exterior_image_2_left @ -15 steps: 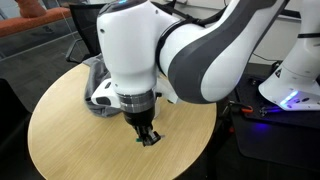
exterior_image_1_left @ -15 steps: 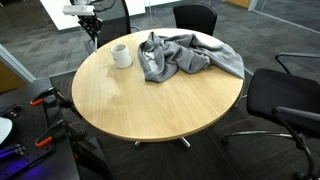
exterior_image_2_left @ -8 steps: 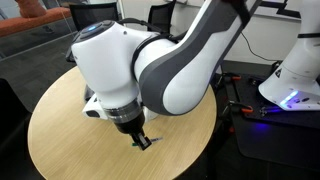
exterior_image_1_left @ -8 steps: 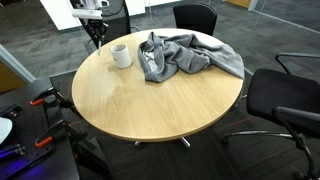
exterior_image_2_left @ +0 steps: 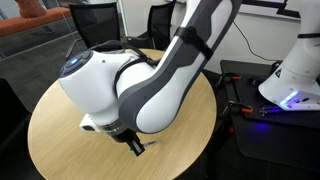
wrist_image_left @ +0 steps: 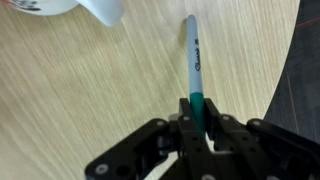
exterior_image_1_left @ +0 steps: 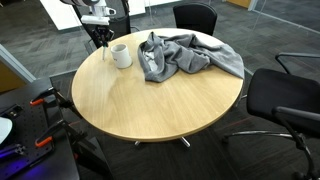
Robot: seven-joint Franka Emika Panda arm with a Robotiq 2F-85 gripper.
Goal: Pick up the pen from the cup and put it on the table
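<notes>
The bare wood beside the white cup is clear. I will next keep my gripper low over that spot and open its fingers to let go of the pen (wrist_image_left: 194,55).
My gripper (wrist_image_left: 198,118) is shut on a pen (wrist_image_left: 194,55) with a pale barrel and a teal lower end. The pen points away from the jaws over the wooden table (wrist_image_left: 80,90). The white cup (wrist_image_left: 75,7) shows at the top left of the wrist view, apart from the pen. In an exterior view the gripper (exterior_image_1_left: 101,38) hangs at the table's far left edge, just beside the cup (exterior_image_1_left: 121,55). In an exterior view the gripper (exterior_image_2_left: 136,146) sits low over the table (exterior_image_2_left: 55,125), under the bulky arm. I cannot tell whether the pen touches the table.
A crumpled grey cloth (exterior_image_1_left: 185,55) lies on the far half of the round table (exterior_image_1_left: 150,105), right of the cup. Black chairs (exterior_image_1_left: 195,16) (exterior_image_1_left: 285,100) stand around the table. Equipment with orange clamps (exterior_image_2_left: 250,105) is beside it.
The arm has swung lower and nearer the cup. The gripper has moved down toward the table with the pen still held in it.
</notes>
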